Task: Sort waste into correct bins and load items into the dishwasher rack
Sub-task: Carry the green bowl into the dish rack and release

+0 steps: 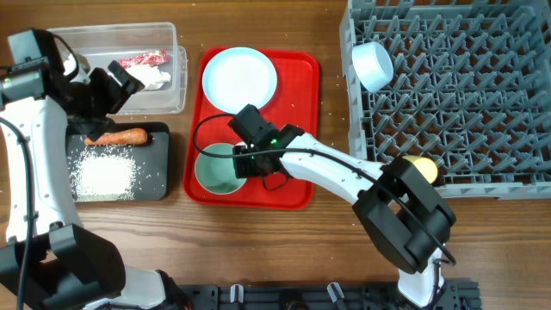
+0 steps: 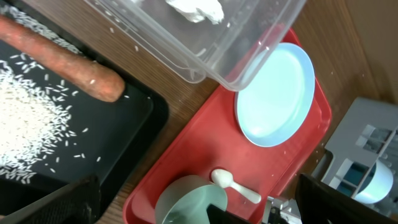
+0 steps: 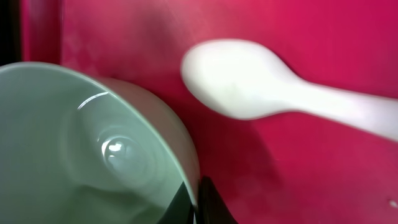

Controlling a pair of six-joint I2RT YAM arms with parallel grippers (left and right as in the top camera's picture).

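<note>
The robot's right gripper should lift and carry the pale green bowl onto the rack's wires by the pale blue bowl, as these wires are to the gripper's right in the overhead view.
My right gripper (image 1: 244, 160) is shut on the rim of the pale green bowl (image 1: 215, 172) on the red tray; the right wrist view shows its fingers (image 3: 198, 202) pinching the bowl's wall (image 3: 93, 143). The white spoon (image 3: 261, 84) lies beside the bowl. The pale blue plate (image 1: 240, 77) sits at the tray's back. My left gripper (image 1: 129, 79) is open and empty over the clear tub (image 1: 112, 34), which holds the red wrapper (image 1: 142, 60) and tissue (image 1: 157, 79). The carrot (image 1: 120, 137) and rice (image 1: 103, 175) lie on the black tray (image 1: 159, 185). The brown lump is out of view.
The grey dishwasher rack (image 1: 482, 103) stands at the right, with the pale blue bowl (image 1: 372, 65) at its back left and the yellow cup (image 1: 424, 168) at its front edge. The red tray (image 1: 297, 69) lies between the bins and the rack.
</note>
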